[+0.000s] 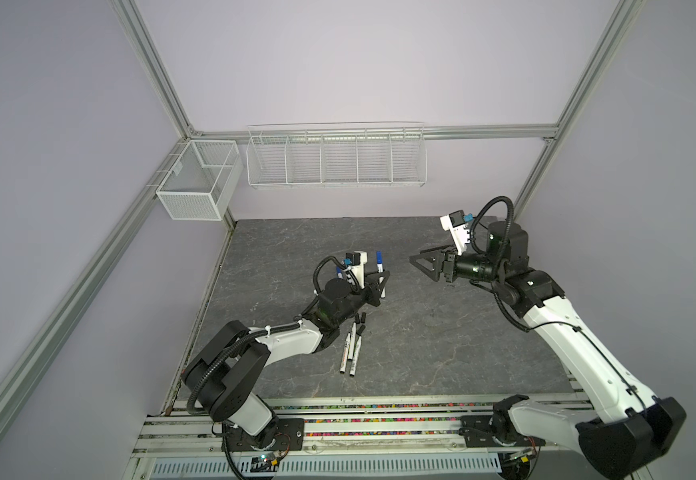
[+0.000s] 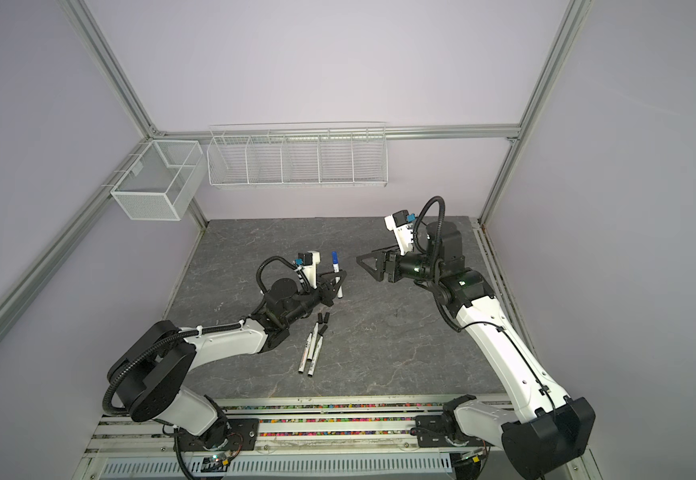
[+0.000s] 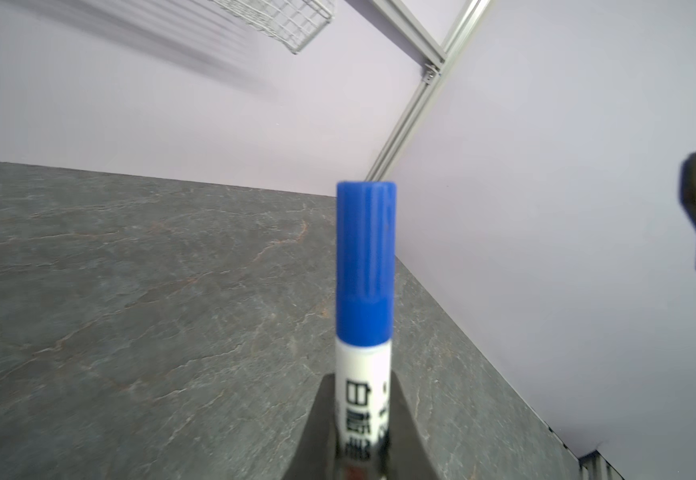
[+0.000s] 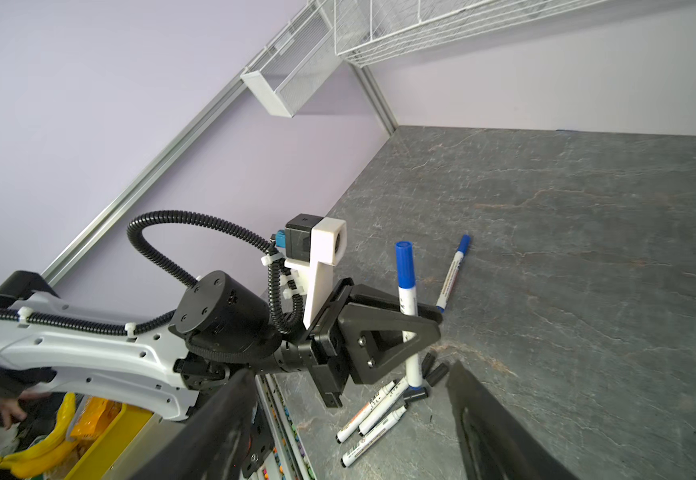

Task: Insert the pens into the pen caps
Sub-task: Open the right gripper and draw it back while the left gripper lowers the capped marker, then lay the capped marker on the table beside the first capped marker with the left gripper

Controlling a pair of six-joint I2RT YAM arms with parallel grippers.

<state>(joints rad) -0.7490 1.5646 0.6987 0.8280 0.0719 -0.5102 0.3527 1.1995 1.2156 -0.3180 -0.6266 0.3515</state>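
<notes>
Next, my left gripper comes down to the tabletop beside the other blue-capped pen and tilts to release the white pen [image 1: 380, 272], as its blue cap is on.
My left gripper [image 1: 381, 283] [image 2: 338, 281] [image 3: 362, 436] [image 4: 416, 324] is shut on a white pen [image 1: 380, 272] [image 4: 407, 303] that it holds upright. A blue pen cap [image 1: 379, 256] [image 2: 334, 257] [image 3: 365, 266] [image 4: 404, 266] sits on the top end of that pen. My right gripper [image 1: 416, 255] [image 2: 365, 255] [image 4: 354, 370] hangs open and empty to the right of the pen, apart from it. Another blue-capped pen [image 4: 453, 274] lies on the table beyond. Three uncapped black pens [image 1: 350, 347] [image 2: 312, 349] [image 4: 373, 415] lie side by side near three loose black pen caps [image 1: 360, 321] [image 2: 323, 320] [image 4: 435, 370].
The grey stone-look table [image 1: 441, 340] ends at a front rail [image 1: 379, 409]. A white wire rack [image 1: 335, 156] hangs on the back wall and a mesh box [image 1: 198, 183] on the left wall. A yellow bin [image 4: 101, 432] sits beyond the table edge.
</notes>
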